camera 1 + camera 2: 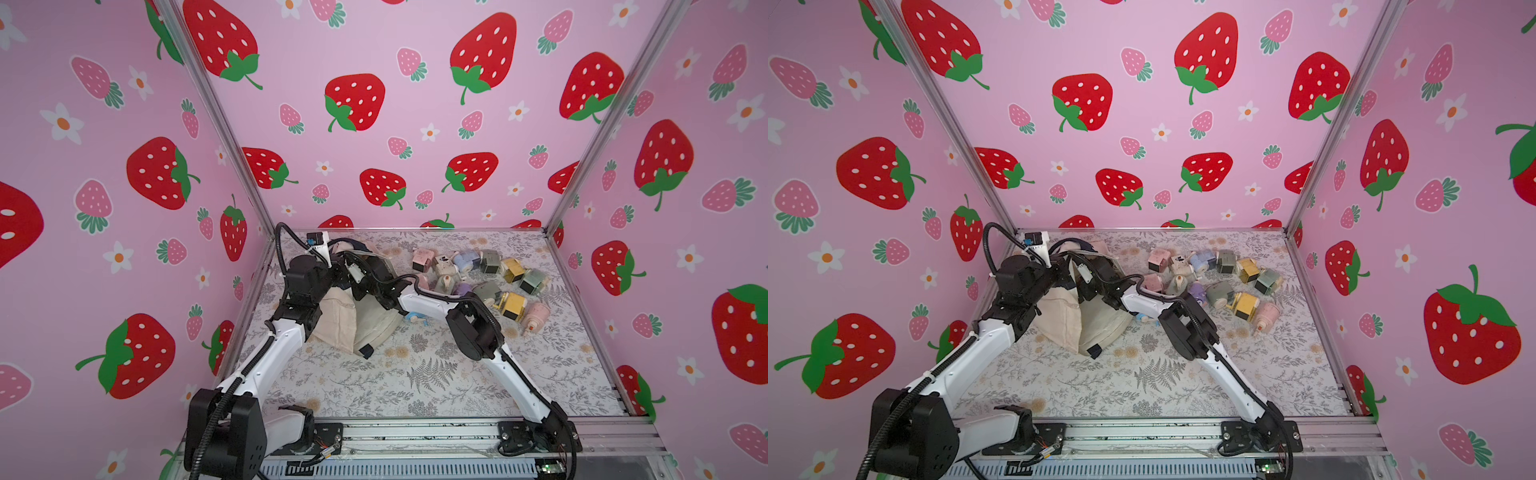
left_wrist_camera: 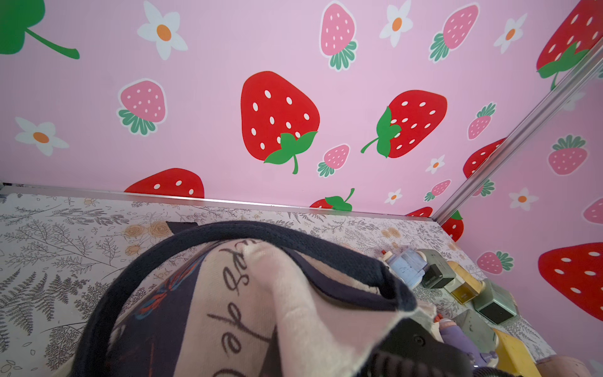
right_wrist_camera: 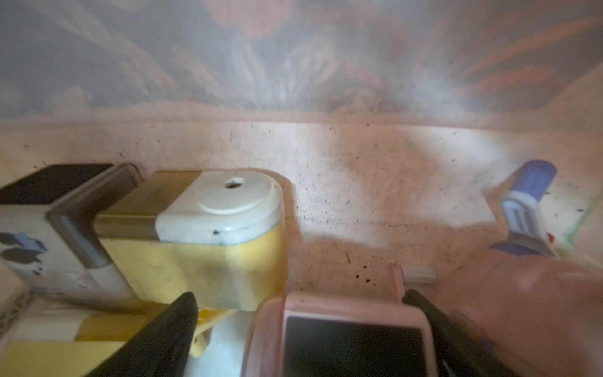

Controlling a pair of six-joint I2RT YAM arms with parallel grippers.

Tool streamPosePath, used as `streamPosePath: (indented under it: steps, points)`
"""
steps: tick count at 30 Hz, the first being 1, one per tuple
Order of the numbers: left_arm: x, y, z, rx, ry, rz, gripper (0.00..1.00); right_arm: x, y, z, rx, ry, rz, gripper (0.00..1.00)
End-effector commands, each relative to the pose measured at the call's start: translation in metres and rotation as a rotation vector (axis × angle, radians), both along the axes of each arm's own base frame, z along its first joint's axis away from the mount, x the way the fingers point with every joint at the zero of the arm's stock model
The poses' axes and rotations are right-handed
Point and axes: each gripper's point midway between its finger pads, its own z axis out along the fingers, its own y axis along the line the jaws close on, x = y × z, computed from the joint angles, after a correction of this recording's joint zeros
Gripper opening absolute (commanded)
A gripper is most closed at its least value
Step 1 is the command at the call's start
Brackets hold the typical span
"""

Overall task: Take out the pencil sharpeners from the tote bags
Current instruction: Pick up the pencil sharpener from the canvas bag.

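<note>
My right gripper will next go down inside the tote bag and close around the pink pencil sharpener's body (image 3: 348,342), already between the open fingers.
In both top views the cream tote bag (image 1: 365,324) (image 1: 1096,320) lies at the left of the table, its mouth lifted by my left gripper (image 1: 345,272). In the left wrist view the bag's lettered cloth (image 2: 293,310) and navy handle (image 2: 293,235) cover the jaws, which are shut on the rim. My right gripper (image 3: 301,306) is inside the bag, open. A pink pencil sharpener (image 3: 352,339) lies between its fingers. A yellow sharpener (image 3: 208,235) and a grey one (image 3: 55,228) lie just ahead. Several sharpeners (image 1: 478,274) (image 1: 1217,274) sit piled at the back right.
A blue sharpener (image 1: 413,318) lies on the table under my right forearm, beside the bag. A purple-blue crank handle (image 3: 528,202) shows inside the bag on the far side from the yellow sharpener. Pink strawberry walls close in the table on three sides.
</note>
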Motion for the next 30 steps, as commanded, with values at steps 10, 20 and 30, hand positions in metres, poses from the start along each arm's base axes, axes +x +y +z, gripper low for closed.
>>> streamPosePath:
  steps: [10, 20, 30]
  points:
    - [-0.003, -0.02, 0.063, -0.028, -0.176, -0.097, 0.0, -0.002, -0.014, -0.017, -0.083, 0.026, -0.039, 0.88]
    - [-0.002, -0.019, 0.062, -0.026, -0.174, -0.092, 0.0, -0.018, -0.021, 0.008, -0.05, -0.002, -0.016, 0.66]
    - [-0.002, -0.019, 0.062, -0.024, -0.173, -0.091, 0.0, -0.054, -0.029, 0.029, -0.05, -0.038, 0.049, 0.59]
